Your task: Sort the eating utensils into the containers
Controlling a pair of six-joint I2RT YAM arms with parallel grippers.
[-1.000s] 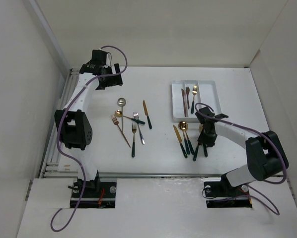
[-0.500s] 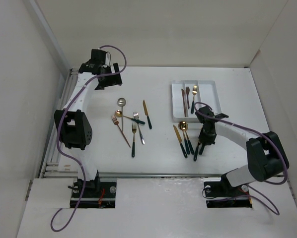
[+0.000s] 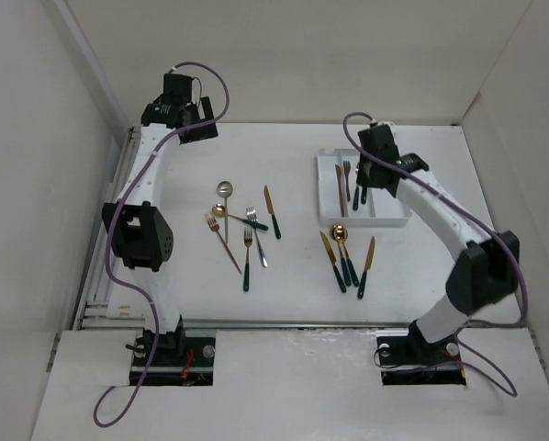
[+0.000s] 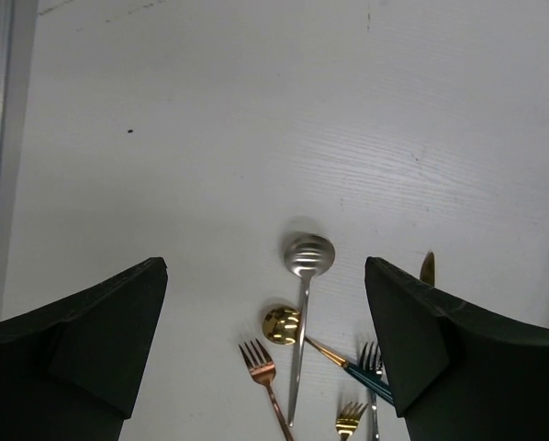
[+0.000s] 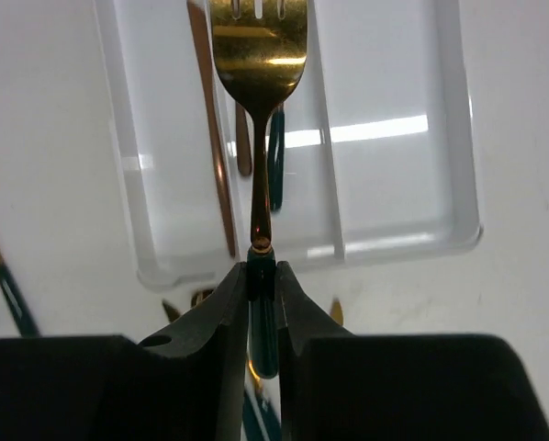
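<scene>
A copper fork is already in the middle section of the tray, so my right gripper should next lower toward the bottom of that section and let go of the gold fork's teal handle.
My right gripper [image 3: 368, 173] [image 5: 261, 276] is shut on the teal handle of a gold fork [image 5: 259, 55]. It holds the fork above the white three-compartment tray [image 3: 391, 190] [image 5: 389, 101], over the middle compartment. A copper knife [image 5: 210, 138] and other utensils lie in the tray. My left gripper [image 3: 178, 115] [image 4: 265, 276] is open and empty, high over the table's far left. Below it lie a silver spoon [image 4: 308, 255], a gold spoon [image 4: 282, 323] and a copper fork [image 4: 259, 354]. Several more utensils lie beside them [image 3: 249, 241].
A gold knife [image 3: 328, 248], two gold spoons [image 3: 339, 234] and another gold knife [image 3: 366, 266] lie in front of the tray. White walls close in the table at the left, back and right.
My right gripper has lifted the gold fork from the group in front of the tray and carried it far back over the tray. The left gripper has drawn slightly back.
</scene>
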